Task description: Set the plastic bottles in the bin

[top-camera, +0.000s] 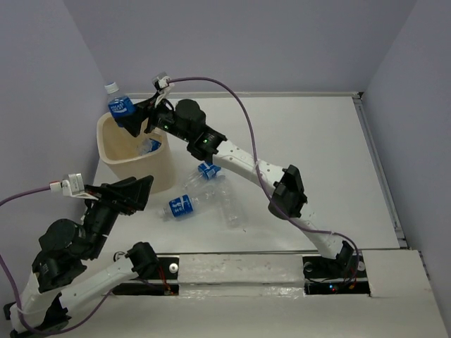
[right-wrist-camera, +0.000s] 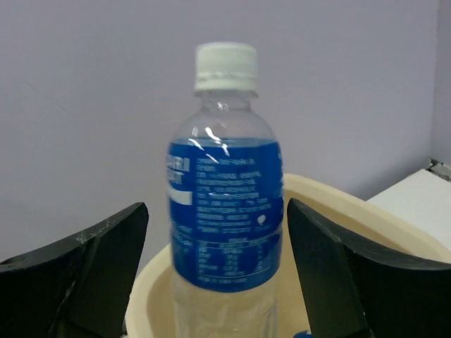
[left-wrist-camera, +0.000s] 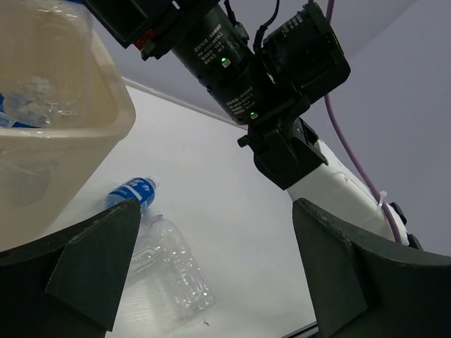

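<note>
The clear unlabelled bottle's middle [top-camera: 228, 201] [left-wrist-camera: 180, 269] lies below the left gripper, to its right in the top view, so next the left gripper should swing across and down onto it.
My right gripper [top-camera: 136, 117] [right-wrist-camera: 217, 211] is open over the beige bin [top-camera: 163, 167] [right-wrist-camera: 331, 201]. A clear plastic bottle [top-camera: 120, 105] [right-wrist-camera: 224, 197] with a blue label and white cap stands upright between its fingers, with a gap on each side, its lower end inside the rim. Another bottle [top-camera: 149, 146] lies inside the bin. Two blue-labelled bottles and a clear bottle [top-camera: 182, 206] [left-wrist-camera: 132, 191] lie on the table by the bin. My left gripper [top-camera: 139, 189] [left-wrist-camera: 215, 215] is open and empty, in front of the bin [left-wrist-camera: 70, 134].
The right arm [top-camera: 239, 163] [left-wrist-camera: 268, 84] reaches across the table over the loose bottles. Grey walls close in the left, back and right sides. The bin stands in the far left corner, close to the left wall.
</note>
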Controlling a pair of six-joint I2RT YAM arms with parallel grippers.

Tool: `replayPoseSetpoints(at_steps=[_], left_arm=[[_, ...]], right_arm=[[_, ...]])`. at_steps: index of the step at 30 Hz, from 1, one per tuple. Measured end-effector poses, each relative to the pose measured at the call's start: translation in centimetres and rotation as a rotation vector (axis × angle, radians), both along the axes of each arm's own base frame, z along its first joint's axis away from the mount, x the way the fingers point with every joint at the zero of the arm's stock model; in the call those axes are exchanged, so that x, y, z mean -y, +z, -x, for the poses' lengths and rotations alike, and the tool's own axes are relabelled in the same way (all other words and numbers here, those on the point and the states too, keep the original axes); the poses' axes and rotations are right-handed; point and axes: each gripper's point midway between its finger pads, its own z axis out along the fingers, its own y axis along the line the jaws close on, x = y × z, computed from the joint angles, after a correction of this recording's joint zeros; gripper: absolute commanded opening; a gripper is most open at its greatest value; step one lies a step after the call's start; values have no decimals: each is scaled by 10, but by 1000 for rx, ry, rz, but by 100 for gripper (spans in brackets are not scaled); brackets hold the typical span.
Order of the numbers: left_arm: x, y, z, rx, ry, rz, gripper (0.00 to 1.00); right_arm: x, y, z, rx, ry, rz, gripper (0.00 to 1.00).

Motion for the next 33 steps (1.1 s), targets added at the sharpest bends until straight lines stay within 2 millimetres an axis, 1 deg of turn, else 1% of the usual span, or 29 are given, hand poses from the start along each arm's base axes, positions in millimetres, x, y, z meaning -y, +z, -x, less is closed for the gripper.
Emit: replayPoseSetpoints(at_steps=[2, 4, 5, 6, 7, 8, 9, 10, 11, 12, 13, 14, 15, 16, 17, 18, 19, 20, 21, 22, 23, 24, 26, 28, 29, 31, 33], left_arm=[[5, -4, 0, -7, -18, -13, 99], [17, -10, -2, -24, -46, -34, 99], [24, -16, -5, -38, -58, -54, 99], [34, -22, -8, -56, -78, -74, 99], [49, -33, -12, -85, -106, -104, 99], [63, -44, -16, -110, -127, -126, 99], [72, -55, -20, -135, -138, -154, 99], [85, -71, -25, -173, -156, -185, 99], [96, -88, -29, -210, -169, -216, 99], [105, -102, -32, -244, -179, -244, 99], [116, -122, -36, -290, -190, -279, 99], [122, -133, -38, -315, -198, -297, 99], [129, -146, -40, -347, -203, -321, 99], [135, -154, -43, -364, -207, -330, 99], [142, -165, -46, -391, -209, -350, 99], [151, -177, -50, -420, -210, -374, 99], [157, -184, -53, -435, -212, -384, 99], [166, -195, -57, -458, -214, -399, 99], [171, -205, -60, -480, -214, -418, 99], [177, -219, -62, -510, -216, -442, 99], [182, -229, -64, -537, -216, -461, 99], [188, -242, -66, -570, -220, -485, 99], [197, -259, -68, -615, -226, -512, 99], [206, -268, -70, -637, -236, -513, 99], [208, -271, -71, -645, -238, -514, 99], [211, -275, -72, -651, -236, -510, 99], [212, -278, -73, -654, -231, -511, 99]], right_arm=[[-1, -6, 0, -14, -1, 12, 93], [2, -18, 0, -30, -9, 50, 93], [5, -37, 0, -52, -19, 106, 92], [11, -27, 3, -49, -22, 103, 91], [21, -26, 7, -49, -37, 128, 88], [26, -29, 9, -54, -40, 141, 83], [43, -23, 15, -58, -58, 163, 82], [58, -20, 15, -59, -79, 169, 80], [75, -17, 20, -64, -94, 181, 77], [105, -12, 29, -80, -114, 192, 70], [125, -6, 31, -79, -130, 184, 68], [145, -1, 32, -85, -150, 181, 64], [178, 8, 30, -92, -191, 163, 62], [197, 12, 28, -96, -219, 152, 60], [236, 15, 21, -101, -284, 132, 60], [273, 11, 16, -120, -351, 124, 60], [293, 6, 11, -132, -398, 125, 61], [308, -1, 11, -151, -430, 129, 63], [324, -17, 13, -176, -458, 146, 65], [329, -28, 18, -191, -459, 162, 67], [333, -46, 24, -220, -458, 195, 68], [338, -69, 36, -256, -451, 238, 70], [347, -102, 49, -308, -448, 297, 70], [356, -127, 60, -348, -448, 341, 70], [361, -137, 66, -366, -450, 359, 70], [369, -150, 75, -390, -454, 383, 70], [374, -153, 79, -395, -458, 384, 70]])
